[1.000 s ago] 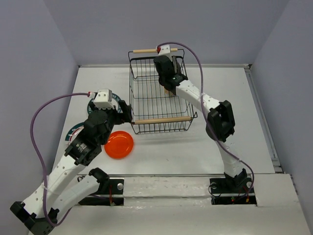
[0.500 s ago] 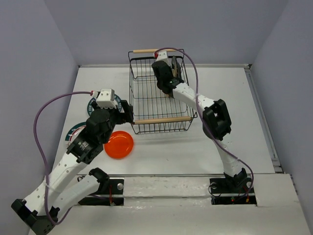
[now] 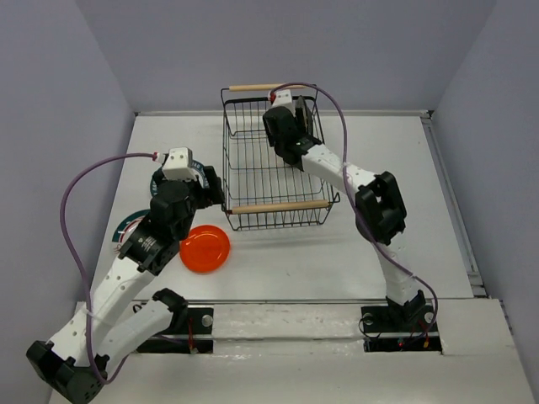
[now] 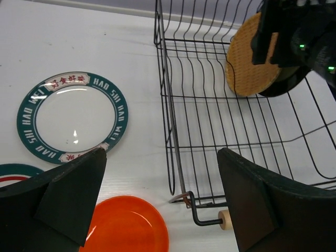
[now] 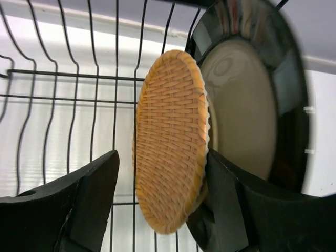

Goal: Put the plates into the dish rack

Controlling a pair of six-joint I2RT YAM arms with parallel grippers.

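The teal-rimmed white plate (image 4: 73, 116) lies flat outside the rack, so my left gripper goes across it and down astride its rim farthest from the rack (image 4: 24, 117) next.
The dish rack (image 3: 253, 181), black wire with wooden handle bars, stands at mid-table. In it a tan woven plate (image 5: 170, 142) stands on edge, leaning against a black-rimmed plate (image 5: 247, 105). My right gripper (image 5: 160, 176) is open astride the tan plate; its left finger stands clear and its right finger (image 5: 226, 199) sits close behind the plate's rim. An orange plate (image 4: 126, 231) and a teal-rimmed white plate (image 4: 73, 116) lie on the table left of the rack. My left gripper (image 4: 163, 199) hangs open and empty above the rack's near left corner.
A second teal-rimmed plate (image 4: 13, 170) peeks out at the left, mostly under my left arm (image 3: 156, 231). The rack's near wooden handle (image 3: 278, 205) ends beside my left gripper. Grey walls close in the table on three sides.
My right gripper has opened and let go of the tan woven plate, which now stands in the rack. The left arm has edged slightly away from the table's near edge, still open.
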